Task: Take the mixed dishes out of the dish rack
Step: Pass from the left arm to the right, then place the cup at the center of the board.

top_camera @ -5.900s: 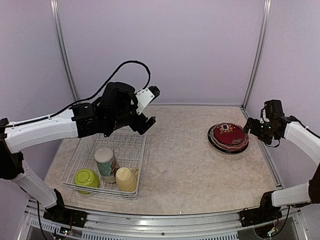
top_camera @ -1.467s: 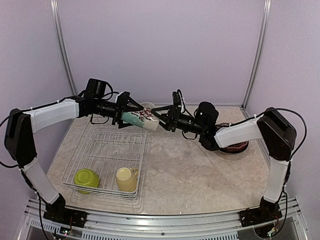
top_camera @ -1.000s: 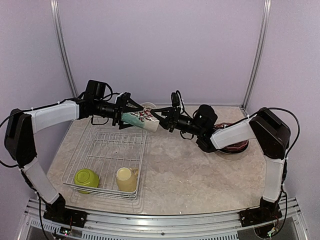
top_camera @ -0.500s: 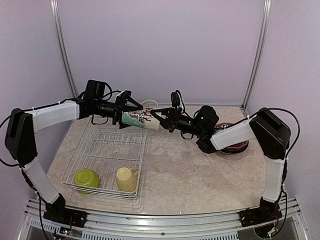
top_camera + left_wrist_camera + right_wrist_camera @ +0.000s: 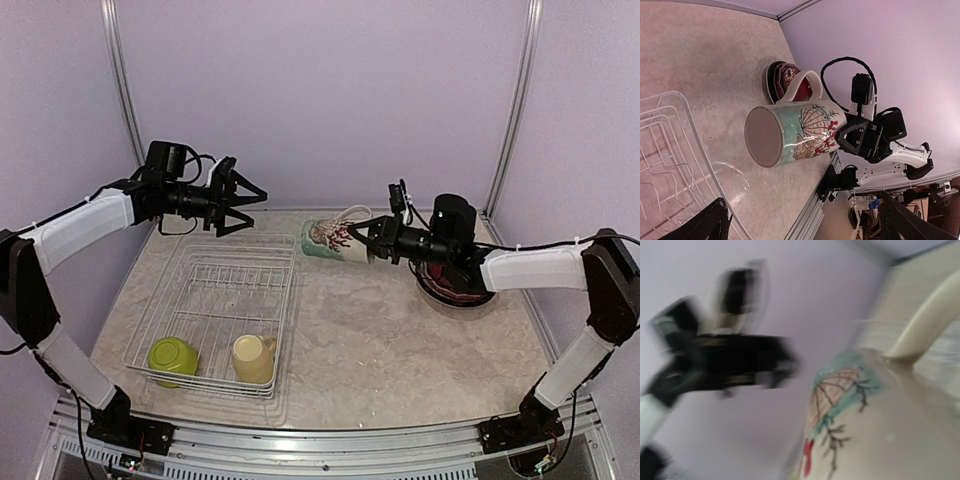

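Next, my right gripper needs to move back and down beside the plate stack's near edge, tilt the sideways mug bottom-down and release it on the tabletop, since that spot is clear.
The white floral mug [image 5: 333,238] hangs on its side in the air over the table's back middle, its handle up. My right gripper [image 5: 369,241] is shut on its rim end. The left wrist view shows the same mug [image 5: 795,132] bottom-first, with the right gripper [image 5: 860,139] behind it. In the blurred right wrist view the mug [image 5: 880,415] fills the lower right of the frame and hides my own fingers. My left gripper [image 5: 236,195] stands open and empty above the back of the dish rack [image 5: 170,300], well apart from the mug. A lime-green bowl [image 5: 172,356] and a pale yellow mug [image 5: 253,358] lie at the rack's front.
A stack of plates [image 5: 456,277] with a dark red one on top sits at the right, under my right forearm, and also shows behind the mug as the plate stack [image 5: 782,80]. Frame posts stand at both back corners.
My left gripper has let go of the floral mug and drawn back to the left. My right gripper has carried the mug to the right, away from the rack.
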Available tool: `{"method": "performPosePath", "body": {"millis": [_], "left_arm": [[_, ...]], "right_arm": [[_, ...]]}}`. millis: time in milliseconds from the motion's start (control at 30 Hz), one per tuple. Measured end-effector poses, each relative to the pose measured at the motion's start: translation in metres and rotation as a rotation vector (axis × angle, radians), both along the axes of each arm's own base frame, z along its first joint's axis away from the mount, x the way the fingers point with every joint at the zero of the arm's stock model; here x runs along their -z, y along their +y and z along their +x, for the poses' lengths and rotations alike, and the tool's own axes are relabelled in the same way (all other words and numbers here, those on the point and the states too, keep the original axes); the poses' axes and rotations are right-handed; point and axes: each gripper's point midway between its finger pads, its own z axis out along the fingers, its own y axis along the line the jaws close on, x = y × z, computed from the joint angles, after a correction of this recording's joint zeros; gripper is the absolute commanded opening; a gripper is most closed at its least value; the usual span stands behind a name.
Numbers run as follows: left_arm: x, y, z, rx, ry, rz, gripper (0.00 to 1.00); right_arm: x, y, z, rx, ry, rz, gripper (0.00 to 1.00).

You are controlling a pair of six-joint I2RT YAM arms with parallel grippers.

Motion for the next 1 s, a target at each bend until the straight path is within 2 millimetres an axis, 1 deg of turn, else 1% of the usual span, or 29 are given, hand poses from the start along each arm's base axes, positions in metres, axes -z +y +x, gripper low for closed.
{"method": "performPosePath", "body": {"millis": [100,167,267,400,533,667,767,867,1000], "left_arm": [[-0.009,0.008,0.003,-0.045,-0.047,0.031,0.99],[-0.013,0.012,0.005,-0.067,-0.075,0.05,0.99],[-0.012,0.016,0.006,-0.09,-0.087,0.073,0.99],[-0.009,0.018,0.008,-0.106,-0.088,0.091,0.99],[-0.007,0.019,0.009,-0.116,-0.084,0.102,0.99],[-0.006,0.02,0.01,-0.121,-0.084,0.105,0.99],[-0.006,0.02,0.01,-0.125,-0.085,0.107,0.99],[-0.006,0.021,0.01,-0.126,-0.084,0.108,0.99],[-0.006,0.021,0.011,-0.127,-0.084,0.108,0.99]], "right_arm": [[0.008,-0.021,0.012,0.138,0.004,-0.2,0.0],[0.011,-0.034,0.017,0.204,-0.007,-0.319,0.0],[0.015,-0.057,0.02,0.284,-0.015,-0.497,0.0],[0.033,-0.085,0.018,0.337,0.008,-0.724,0.0],[0.05,-0.105,0.004,0.334,0.063,-0.91,0.0],[0.057,-0.109,-0.013,0.311,0.1,-1.059,0.0],[0.069,-0.115,-0.027,0.298,0.127,-1.16,0.0],[0.084,-0.129,-0.043,0.29,0.176,-1.251,0.0],[0.11,-0.163,-0.055,0.343,0.258,-1.383,0.0]]}}
